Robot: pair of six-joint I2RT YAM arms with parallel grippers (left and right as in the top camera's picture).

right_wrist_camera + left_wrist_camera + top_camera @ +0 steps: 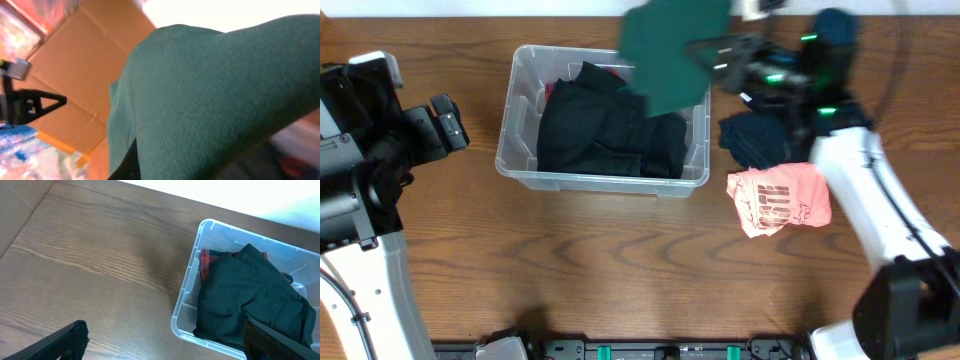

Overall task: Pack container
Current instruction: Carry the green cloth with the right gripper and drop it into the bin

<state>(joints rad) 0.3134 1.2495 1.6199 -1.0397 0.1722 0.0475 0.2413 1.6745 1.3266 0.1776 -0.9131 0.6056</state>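
Observation:
I will next lower my right gripper to the left in the overhead view and release the garment, because the container's dark clothes (582,112) lie below it on that side.
The clear plastic container (520,160) sits at the table's middle back, with dark clothes (605,130) and a bit of red plaid inside. It also shows in the left wrist view (186,287). My right gripper (705,55) is shut on a green garment (665,50) and holds it in the air over the container's far right corner. The garment fills the right wrist view (210,100). My left gripper (160,342) is open and empty over bare table, left of the container.
A dark blue garment (752,140) and a pink garment with print (780,198) lie on the table right of the container. A cardboard box (75,75) shows behind in the right wrist view.

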